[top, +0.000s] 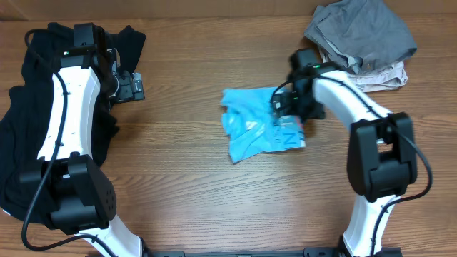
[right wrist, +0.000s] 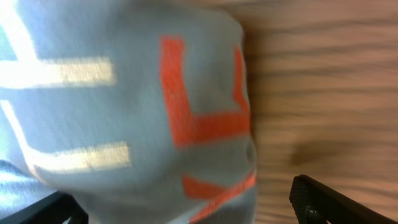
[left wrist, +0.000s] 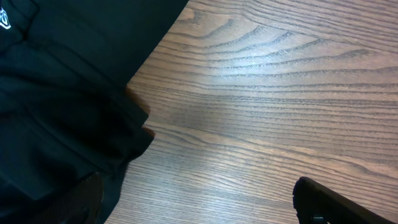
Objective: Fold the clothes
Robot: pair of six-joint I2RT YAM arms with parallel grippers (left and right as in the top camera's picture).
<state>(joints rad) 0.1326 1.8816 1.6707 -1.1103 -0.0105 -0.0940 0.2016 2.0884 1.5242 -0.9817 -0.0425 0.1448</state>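
My right gripper moves across to the left in the overhead view next, onto the folds bunched at the shirt's crumpled edge facing the black garment.
A crumpled light blue shirt (top: 250,128) with white and orange print lies at the table's middle. My right gripper (top: 284,108) hovers over its right edge, open; the wrist view shows the blue cloth (right wrist: 124,106) filling the space between the spread fingers (right wrist: 186,208). A black garment (top: 21,128) is spread at the far left. My left gripper (top: 136,87) is open at its right edge, over bare wood; the black cloth (left wrist: 56,106) reaches its left finger (left wrist: 193,205).
A pile of grey and beige clothes (top: 360,39) sits at the back right corner. Bare wooden table (top: 186,193) runs across the front and between the black garment and the blue shirt.
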